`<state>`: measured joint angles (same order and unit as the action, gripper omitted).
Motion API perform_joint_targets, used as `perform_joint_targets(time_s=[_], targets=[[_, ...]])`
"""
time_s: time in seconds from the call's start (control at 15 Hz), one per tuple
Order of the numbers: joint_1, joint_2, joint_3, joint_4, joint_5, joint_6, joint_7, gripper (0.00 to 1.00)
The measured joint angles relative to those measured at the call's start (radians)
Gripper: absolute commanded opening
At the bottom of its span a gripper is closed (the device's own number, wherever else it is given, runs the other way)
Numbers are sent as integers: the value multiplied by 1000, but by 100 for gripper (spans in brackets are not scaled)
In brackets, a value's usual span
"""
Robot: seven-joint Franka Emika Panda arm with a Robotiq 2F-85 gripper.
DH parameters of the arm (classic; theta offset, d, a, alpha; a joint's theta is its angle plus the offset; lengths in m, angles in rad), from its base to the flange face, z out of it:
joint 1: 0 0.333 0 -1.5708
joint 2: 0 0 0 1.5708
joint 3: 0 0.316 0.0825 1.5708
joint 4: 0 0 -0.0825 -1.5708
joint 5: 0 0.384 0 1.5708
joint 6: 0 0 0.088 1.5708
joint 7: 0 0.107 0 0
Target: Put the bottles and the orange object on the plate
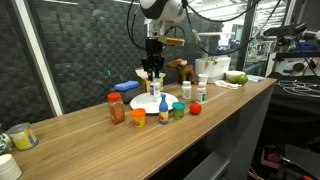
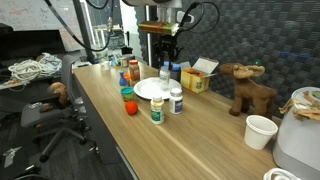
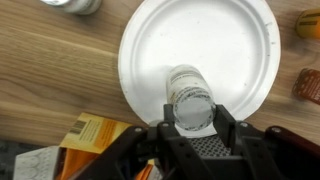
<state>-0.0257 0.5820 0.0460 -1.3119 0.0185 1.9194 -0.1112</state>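
The white plate lies straight below the robot's gripper and is still empty, so the gripper needs to move down toward it next and let go of the clear bottle near the plate's rim.
My gripper is shut on a clear bottle with a white cap, held upright over the far part of the white plate. In both exterior views the gripper hangs straight above the plate with the bottle at its rim. Two more white bottles stand on the table beside the plate. An orange cup stands on the table in front of the plate.
Around the plate are a jar with an orange lid, a green cup, a red ball and a blue cloth. A moose toy, a white cup and a cardboard box stand further along.
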Motion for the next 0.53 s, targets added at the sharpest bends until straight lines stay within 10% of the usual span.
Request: perform_joint_targets(time_s=[0.53], targets=[[29, 104, 6, 105, -16, -14, -12, 19]])
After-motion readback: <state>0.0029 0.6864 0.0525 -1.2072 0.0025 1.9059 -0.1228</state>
